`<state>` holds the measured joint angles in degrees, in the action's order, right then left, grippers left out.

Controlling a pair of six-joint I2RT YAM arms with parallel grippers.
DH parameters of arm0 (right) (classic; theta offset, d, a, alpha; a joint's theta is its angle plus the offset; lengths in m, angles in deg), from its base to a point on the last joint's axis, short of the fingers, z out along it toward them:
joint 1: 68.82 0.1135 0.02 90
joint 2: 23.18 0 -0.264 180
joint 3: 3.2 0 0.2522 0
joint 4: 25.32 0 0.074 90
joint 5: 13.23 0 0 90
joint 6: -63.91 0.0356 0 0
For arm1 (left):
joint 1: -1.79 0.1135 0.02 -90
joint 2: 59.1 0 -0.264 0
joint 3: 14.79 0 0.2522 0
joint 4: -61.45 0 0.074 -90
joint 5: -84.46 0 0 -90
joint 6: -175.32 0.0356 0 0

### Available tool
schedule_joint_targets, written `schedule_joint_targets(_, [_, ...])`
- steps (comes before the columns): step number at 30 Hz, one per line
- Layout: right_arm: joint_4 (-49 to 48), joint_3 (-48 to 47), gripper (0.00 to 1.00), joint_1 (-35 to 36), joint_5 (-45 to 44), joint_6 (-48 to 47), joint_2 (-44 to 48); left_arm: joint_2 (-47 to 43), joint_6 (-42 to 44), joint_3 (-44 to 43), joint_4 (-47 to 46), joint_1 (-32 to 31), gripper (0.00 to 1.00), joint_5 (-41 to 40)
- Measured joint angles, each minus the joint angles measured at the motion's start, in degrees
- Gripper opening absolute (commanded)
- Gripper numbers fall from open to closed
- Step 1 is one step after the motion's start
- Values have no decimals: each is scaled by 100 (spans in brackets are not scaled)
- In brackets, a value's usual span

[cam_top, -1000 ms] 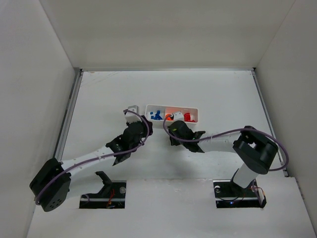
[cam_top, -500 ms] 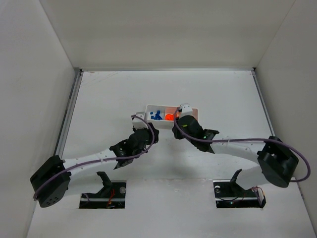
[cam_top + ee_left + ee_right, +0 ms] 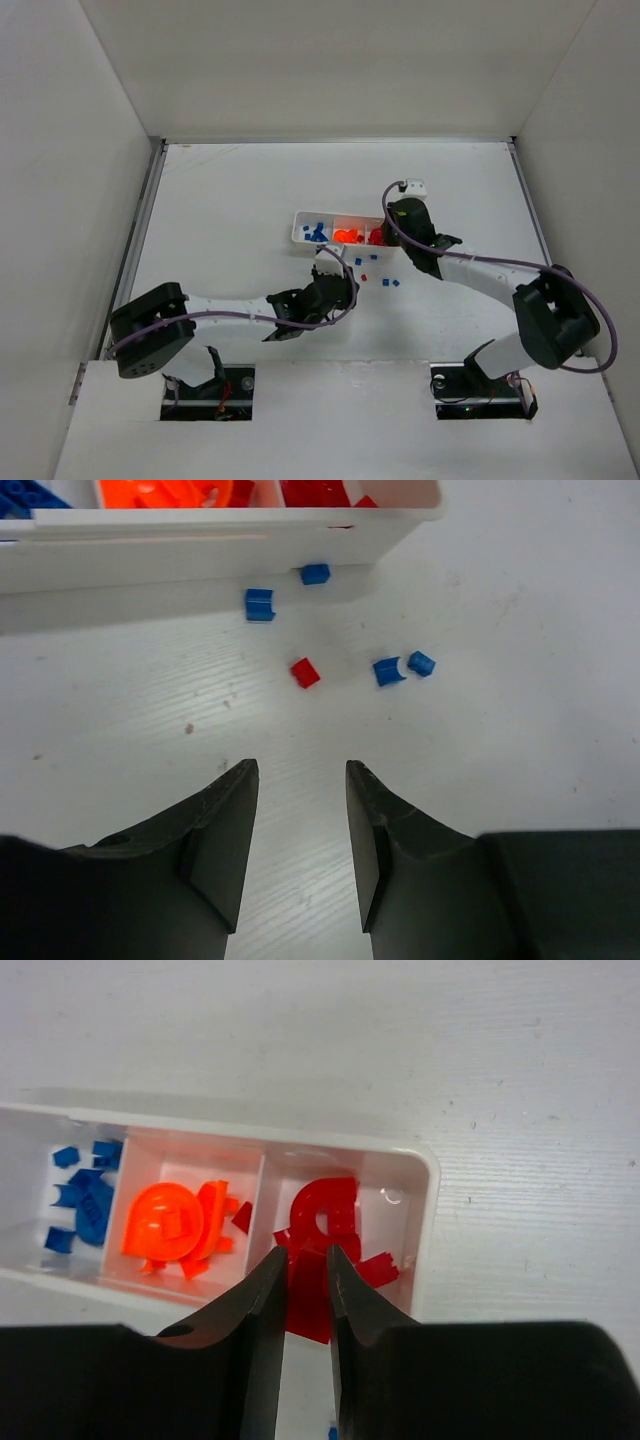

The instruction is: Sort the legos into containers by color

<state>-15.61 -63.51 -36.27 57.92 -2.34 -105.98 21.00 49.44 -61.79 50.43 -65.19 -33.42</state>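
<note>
My left gripper goes to the right in the top view and down over the blue lego between red and blue ones next, as it lies loose.
The white three-compartment tray holds blue, orange and red legos, left to right. In the right wrist view the tray lies just under my right gripper, which is shut on a flat red lego over the red compartment. In the top view the right gripper is at the tray's right end. My left gripper is open and empty, low over the table just in front of the tray. Ahead of it lie a loose red lego and several blue ones. The left gripper also shows from above.
Loose blue legos and one red lego lie scattered on the white table in front of the tray's right half. White walls enclose the table on the left, right and far sides.
My right gripper has swung right and away to the tray's red end. My left arm has stretched right along the tray's front. The loose legos in front of the tray are now uncovered.
</note>
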Motion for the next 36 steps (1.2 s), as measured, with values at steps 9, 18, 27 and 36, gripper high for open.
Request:
schedule_joint_targets(9, [-188, 17, 50, -61, 13, 0, -72, 1064, 59, -804, -146, -501, 38, 2])
schedule_joint_targets(18, [-494, 732, 49, -170, -109, 201, 1272, 2280, 278, -1814, -122, -732, 37, -264])
schedule_joint_targets(27, [-671, 1187, 49, -326, -13, 459, 1421, 3185, 308, -2516, 203, -629, 32, -678])
schedule_joint_targets(36, [-737, 1189, 49, -337, -2, 527, 1475, 3517, 361, -2933, 389, -483, 27, -911])
